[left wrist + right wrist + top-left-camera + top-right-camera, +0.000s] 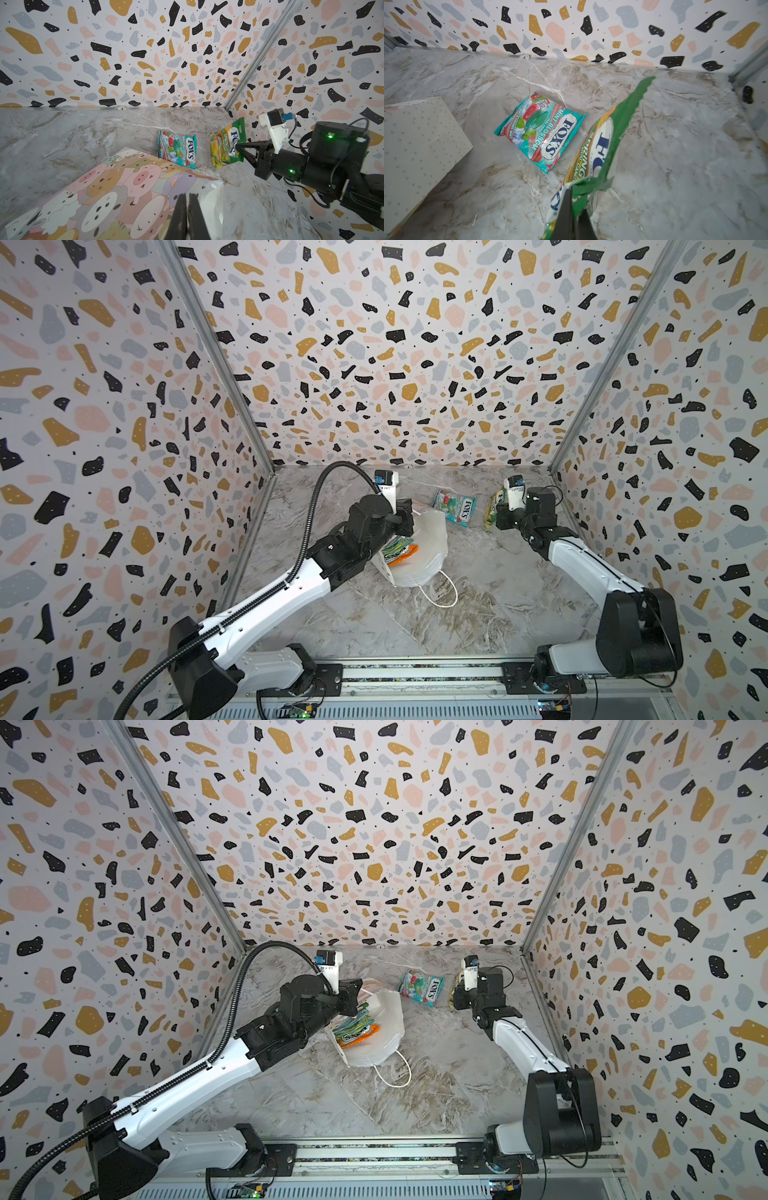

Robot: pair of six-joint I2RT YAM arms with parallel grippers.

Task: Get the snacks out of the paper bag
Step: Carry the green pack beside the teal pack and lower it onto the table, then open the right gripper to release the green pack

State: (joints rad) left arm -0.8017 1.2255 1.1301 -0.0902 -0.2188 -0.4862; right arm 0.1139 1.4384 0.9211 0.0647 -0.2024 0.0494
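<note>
Bare marble lies below the right gripper, so it will lower next, easing toward the side, and release the green-yellow packet [491,504] flat beside the teal-red one.
The paper bag [430,543] [388,1027] lies on its side on the marble, mouth toward the front. Its animal print shows in the left wrist view [104,187]. My left gripper [407,516] [358,995] [188,200] is shut on the bag's upper rim. Several snacks [398,549] [354,1026], one of them orange [363,1032], lie inside the mouth. A teal-red packet [455,506] [422,986] [178,150] [544,128] lies flat behind the bag. My right gripper [498,515] [456,999] [238,148] [576,199] is shut on a green-yellow packet [491,504] [226,145] [602,143] held on edge just right of the teal one.
The right side wall [623,448] stands close behind my right gripper, and the back wall [415,427] is just past the packets. A white cord handle [444,593] [397,1075] trails from the bag toward the front. The arm rail [415,674] runs along the front edge.
</note>
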